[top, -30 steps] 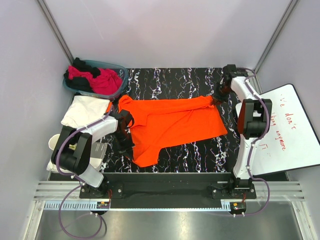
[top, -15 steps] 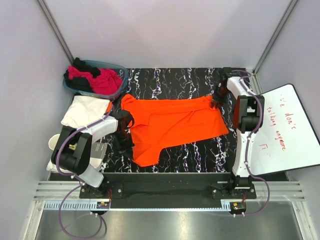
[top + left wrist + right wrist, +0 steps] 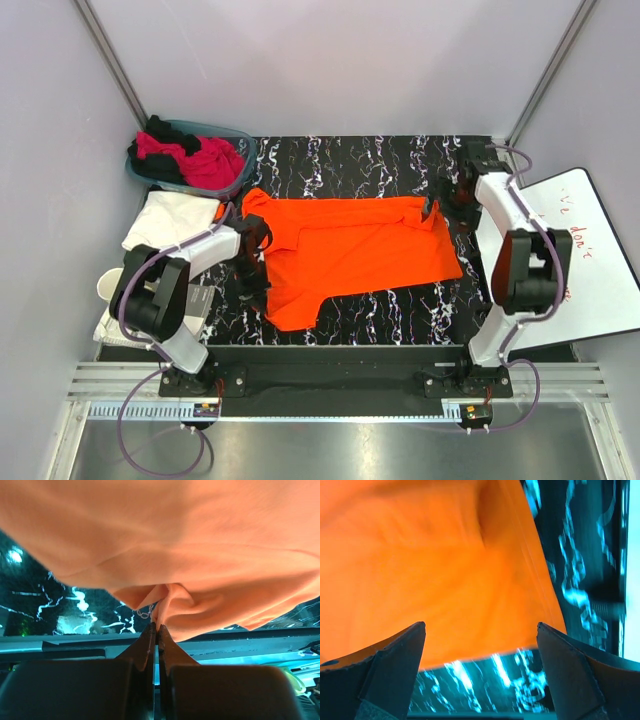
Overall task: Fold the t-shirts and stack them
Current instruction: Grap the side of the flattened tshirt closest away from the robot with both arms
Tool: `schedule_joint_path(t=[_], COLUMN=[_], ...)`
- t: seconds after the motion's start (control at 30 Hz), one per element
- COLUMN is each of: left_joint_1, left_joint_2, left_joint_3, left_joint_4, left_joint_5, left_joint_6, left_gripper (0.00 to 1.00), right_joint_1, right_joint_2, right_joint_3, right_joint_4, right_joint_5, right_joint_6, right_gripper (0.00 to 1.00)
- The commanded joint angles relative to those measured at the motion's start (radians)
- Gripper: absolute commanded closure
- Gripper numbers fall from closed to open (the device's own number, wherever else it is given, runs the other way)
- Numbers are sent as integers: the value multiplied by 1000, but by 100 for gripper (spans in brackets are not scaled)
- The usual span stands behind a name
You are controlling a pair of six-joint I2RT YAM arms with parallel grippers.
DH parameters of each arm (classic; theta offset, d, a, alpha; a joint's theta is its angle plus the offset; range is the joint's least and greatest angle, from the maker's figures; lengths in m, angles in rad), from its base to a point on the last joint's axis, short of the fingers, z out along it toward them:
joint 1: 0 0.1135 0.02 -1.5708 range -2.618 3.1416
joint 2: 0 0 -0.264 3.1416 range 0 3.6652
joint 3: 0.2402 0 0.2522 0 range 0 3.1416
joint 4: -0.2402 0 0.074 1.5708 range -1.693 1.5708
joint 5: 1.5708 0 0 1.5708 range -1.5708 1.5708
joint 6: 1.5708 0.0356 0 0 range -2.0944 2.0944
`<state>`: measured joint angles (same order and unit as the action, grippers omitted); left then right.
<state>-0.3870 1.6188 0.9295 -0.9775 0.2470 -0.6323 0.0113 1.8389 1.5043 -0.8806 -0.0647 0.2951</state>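
One end of the orange t-shirt (image 3: 350, 245) is held by my left gripper, and next my right gripper will move back and down onto the t-shirt's near corner by the white board (image 3: 456, 273).
A bright orange t-shirt (image 3: 350, 245) lies spread across the black marbled table (image 3: 350, 160). My left gripper (image 3: 256, 262) is at its left edge, shut on a pinched fold of the orange cloth (image 3: 172, 597). My right gripper (image 3: 437, 207) hovers at the shirt's far right corner, open, with nothing between its fingers. In the right wrist view the orange cloth (image 3: 435, 570) lies flat below the wide-apart fingertips (image 3: 417, 632). A white t-shirt (image 3: 165, 222) lies left of the table. Magenta (image 3: 210, 162) and black (image 3: 160, 130) t-shirts fill the basket.
A teal plastic basket (image 3: 238, 135) stands at the far left corner. A white board with red handwriting (image 3: 590, 270) lies at the right, beside the right arm. Grey walls close in the back and sides.
My right gripper has opened, let go of the shirt's far right corner and drawn a little to the right. That corner now lies rumpled. The left gripper keeps its hold.
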Motion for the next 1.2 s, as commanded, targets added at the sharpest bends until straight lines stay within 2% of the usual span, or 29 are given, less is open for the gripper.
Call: schedule_joint_path(t=[0.0,0.1,0.17,0.27,0.43,0.57,0.67,0.7,0.8,0.83,0.9,0.97,1.03,1.17], left_joint_1=[-10,-18,-26,-35,-41,-44,-46,-46,-46,-46,-46,-46,-47,-47], left_joint_2=[27,32,32,29,15,4,-11,-16,-27,-31,-39,-46,-62,-102], left_joint_3=[58,71,72,71,68,57,48,46,45,45,45,46,57,98], left_joint_4=[-3,-6,-4,-6,-6,-4,-3,-3,-3,-4,-4,-7,-16,-46], left_joint_5=[-23,-22,-28,-29,-37,-41,-49,-51,-57,-58,-60,-61,-61,-66], left_joint_6=[46,54,57,60,66,65,62,60,56,56,54,51,46,37], left_gripper=[100,100,100,100,100,100,100,100,100,100,100,100,100,100], right_joint_1=[-5,-5,-68,-134,-194,-198,-198,-198,-198,-198,-198,-198,-198,-198], right_joint_2=[-128,-188,-211,-240,-230,-178,-150,-141,-95,-86,-67,-81,-101,-179], right_joint_3=[-174,-278,-349,-413,-447,-450,-467,-472,-486,-487,-492,-496,-497,-490], right_joint_4=[-8,-11,-12,-12,8,41,90,101,132,135,138,140,138,126], right_joint_5=[37,43,31,-7,-36,-58,-99,-104,-118,-127,-139,-141,-149,-170], right_joint_6=[1,41,76,104,116,121,128,128,121,112,104,90,81,73], right_gripper=[0,0,1,8,10,16,27,35,44,54,65,86,100,100])
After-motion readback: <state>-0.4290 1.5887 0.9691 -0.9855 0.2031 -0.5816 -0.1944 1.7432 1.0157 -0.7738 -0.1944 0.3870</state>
